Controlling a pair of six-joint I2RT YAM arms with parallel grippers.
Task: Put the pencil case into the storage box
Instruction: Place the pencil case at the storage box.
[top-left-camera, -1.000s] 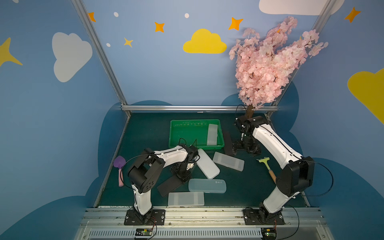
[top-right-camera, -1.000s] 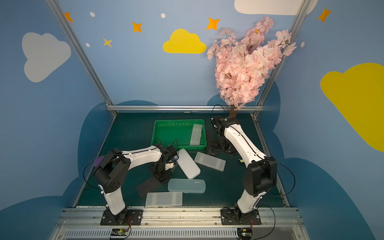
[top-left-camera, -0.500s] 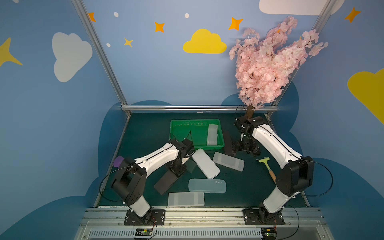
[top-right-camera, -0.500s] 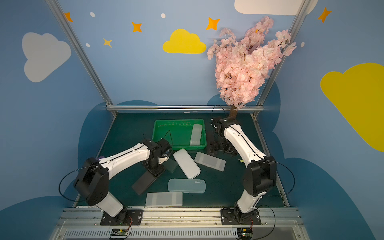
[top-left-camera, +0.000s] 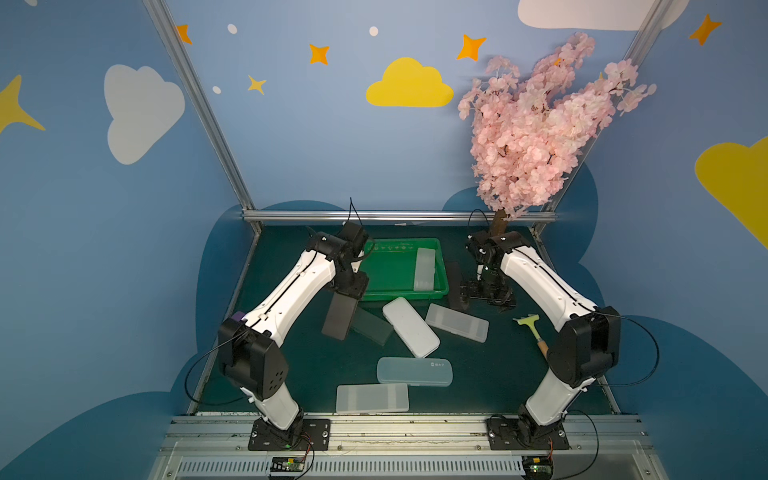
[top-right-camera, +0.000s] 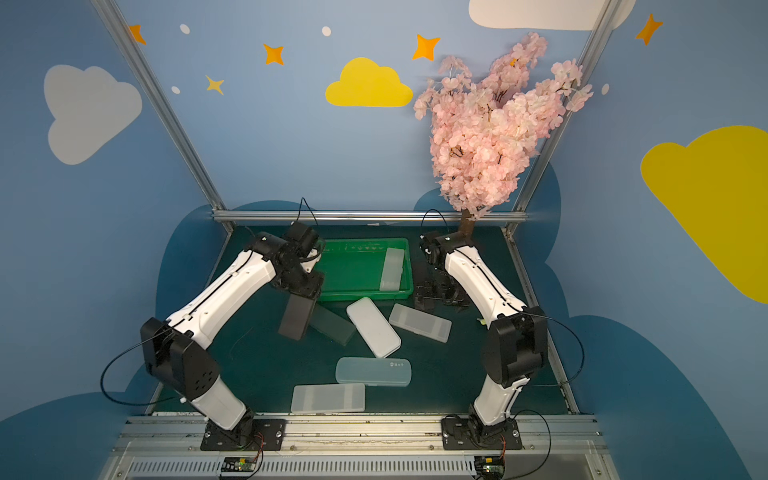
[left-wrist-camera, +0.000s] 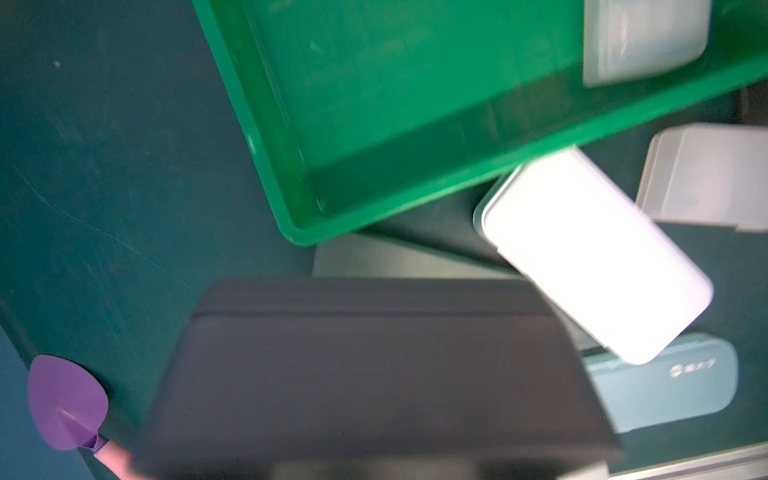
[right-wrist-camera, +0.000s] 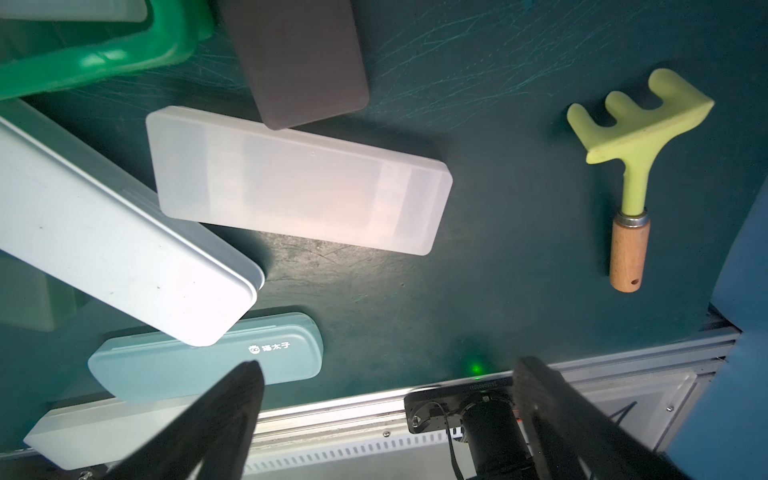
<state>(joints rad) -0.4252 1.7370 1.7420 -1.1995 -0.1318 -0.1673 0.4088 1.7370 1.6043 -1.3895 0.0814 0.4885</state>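
Observation:
The frosted case leaves the left part of the storage box's bottom bare. My left gripper will next move outward over the storage box's near rim, then down to release the dark grey pencil case (top-left-camera: 340, 318) there.
My left gripper (top-left-camera: 351, 289) is shut on one end of a dark grey pencil case (top-left-camera: 340, 318), which hangs tilted above the table at the front left corner of the green storage box (top-left-camera: 386, 270). In the left wrist view this pencil case (left-wrist-camera: 374, 374) fills the lower part and hides the jaws; the storage box (left-wrist-camera: 374, 104) lies just beyond it. One frosted case (top-left-camera: 424, 269) lies inside the box at its right side. My right gripper (right-wrist-camera: 388, 365) is open with nothing in it, hovering to the right of the box (top-left-camera: 484, 291).
Several other cases lie on the mat: a white one (top-left-camera: 410, 326), a frosted one (top-left-camera: 456, 328), a dark translucent one (top-left-camera: 372, 330), a bluish one (top-left-camera: 414, 371) and a frosted one (top-left-camera: 372, 397). A yellow-green rake (top-left-camera: 532, 328), a purple spade (left-wrist-camera: 66, 403) and a pink tree (top-left-camera: 536, 124) stand around.
My left gripper has closed on the dark pencil case, lifted it off the mat and carried it back towards the storage box's front left corner. The right arm has stayed put.

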